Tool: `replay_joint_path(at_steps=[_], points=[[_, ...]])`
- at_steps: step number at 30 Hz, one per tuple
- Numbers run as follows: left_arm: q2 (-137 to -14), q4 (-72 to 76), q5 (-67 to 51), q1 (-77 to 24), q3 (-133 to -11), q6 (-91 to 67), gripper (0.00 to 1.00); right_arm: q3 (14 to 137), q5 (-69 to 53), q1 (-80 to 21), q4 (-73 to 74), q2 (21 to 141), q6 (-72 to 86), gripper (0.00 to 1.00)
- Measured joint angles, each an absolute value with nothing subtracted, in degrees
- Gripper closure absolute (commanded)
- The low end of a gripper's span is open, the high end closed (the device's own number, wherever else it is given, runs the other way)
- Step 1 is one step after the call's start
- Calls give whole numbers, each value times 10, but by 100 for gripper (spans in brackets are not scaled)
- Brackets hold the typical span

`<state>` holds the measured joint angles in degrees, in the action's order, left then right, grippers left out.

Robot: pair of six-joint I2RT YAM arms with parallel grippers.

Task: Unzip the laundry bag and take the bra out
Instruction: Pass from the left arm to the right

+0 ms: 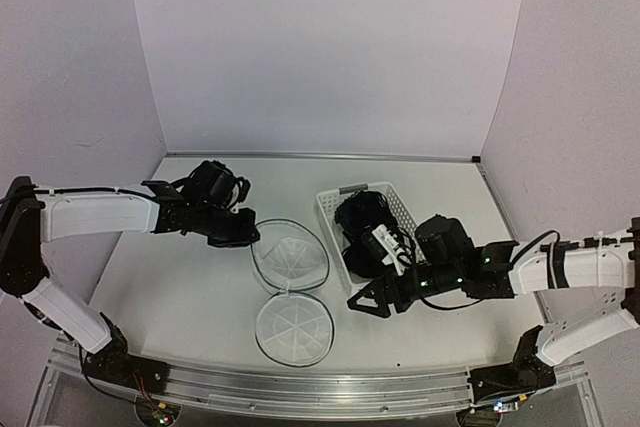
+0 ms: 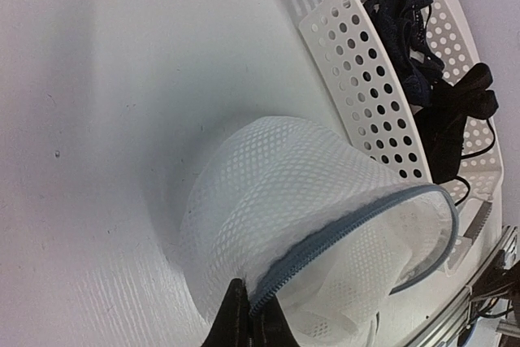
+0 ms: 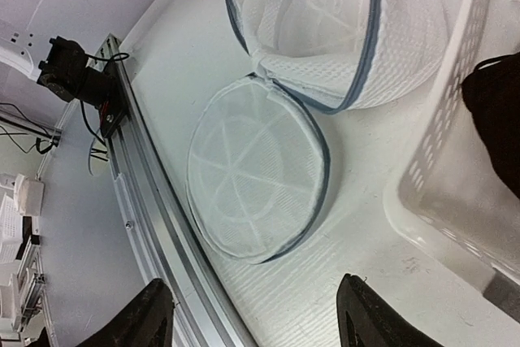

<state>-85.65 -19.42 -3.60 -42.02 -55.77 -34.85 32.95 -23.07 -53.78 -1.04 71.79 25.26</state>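
My right gripper needs to move down and to the left in the top view next, onto the lid's basket-side zipper edge [image 1: 330,314] [image 3: 327,170], since this edge is uncovered.
The laundry bag [image 1: 290,257] lies unzipped in the middle of the table, its round spoke-patterned lid [image 1: 293,327] flopped flat toward the near edge. My left gripper [image 1: 245,237] is shut on the bag's rim, pinching the mesh by the blue-grey zipper [image 2: 341,229] in the left wrist view [image 2: 252,314]. The black bra [image 1: 362,217] lies in the white basket [image 1: 330,205]. My right gripper [image 1: 365,305] is open and empty, low over the table between the lid [image 3: 252,176] and the basket [image 3: 439,176]. The open bag [image 3: 325,30] holds only white mesh.
The perforated basket [image 2: 357,79] stands right of the bag; a dark blue lacy garment [image 2: 402,30] and the black bra [image 2: 455,119] lie in it. The table's metal front rail [image 3: 154,225] runs close to the lid. White walls enclose the back and sides.
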Motion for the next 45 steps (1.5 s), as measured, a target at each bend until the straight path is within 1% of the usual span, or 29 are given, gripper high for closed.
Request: replay_joint_path(at_steps=[6, 13, 25, 36, 41, 45], points=[[-815, -177, -29, -420, -515, -387, 100, 340, -185, -587, -64, 800, 298, 29], [-734, -169, -8, -420, -445, -448, 100, 404, -123, -634, -86, 900, 331, 28], [-665, -164, 22, -420, -388, -494, 100, 499, -64, -645, -99, 1016, 338, 28], [-645, -164, 32, -420, -377, -500, 100, 515, -58, -647, -104, 1070, 346, 28], [-645, -164, 32, -420, -377, -500, 100, 515, -71, -647, -114, 1081, 355, 32], [-645, -164, 32, -420, -377, -500, 100, 515, -86, -647, -123, 1085, 362, 39]])
